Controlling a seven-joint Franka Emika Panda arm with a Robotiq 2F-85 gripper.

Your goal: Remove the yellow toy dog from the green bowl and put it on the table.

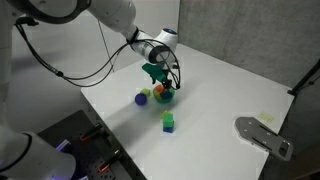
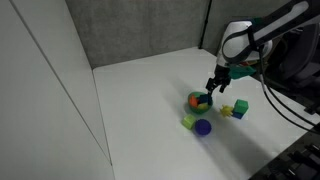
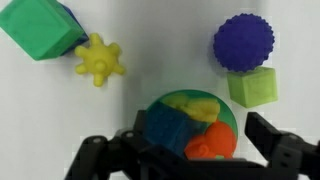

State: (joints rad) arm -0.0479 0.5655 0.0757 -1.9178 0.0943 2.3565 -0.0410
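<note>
The yellow toy dog [image 3: 198, 106] is below the gripper's fingers and closer to the purple ball, so the gripper should next go down toward the bowl's edge by that ball and onto the dog.
The green bowl [image 3: 231, 116] stands on the white table [image 3: 160, 40] and holds a yellow lumpy toy dog [image 3: 198, 106], a blue block and an orange toy. My gripper [image 3: 185, 148] is open, right above the bowl, one finger on each side of it, holding nothing. In both exterior views the gripper [image 1: 158, 80] [image 2: 212, 88] hangs close over the bowl [image 1: 164, 97] [image 2: 198, 102]. The dog is too small to make out there.
A purple ball [image 3: 243, 42] and a light green cube [image 3: 252, 87] lie beside the bowl. A green and blue block [image 3: 36, 28] and a yellow spiky toy [image 3: 100, 60] lie further off. A grey plate [image 1: 262, 135] is at the table's edge.
</note>
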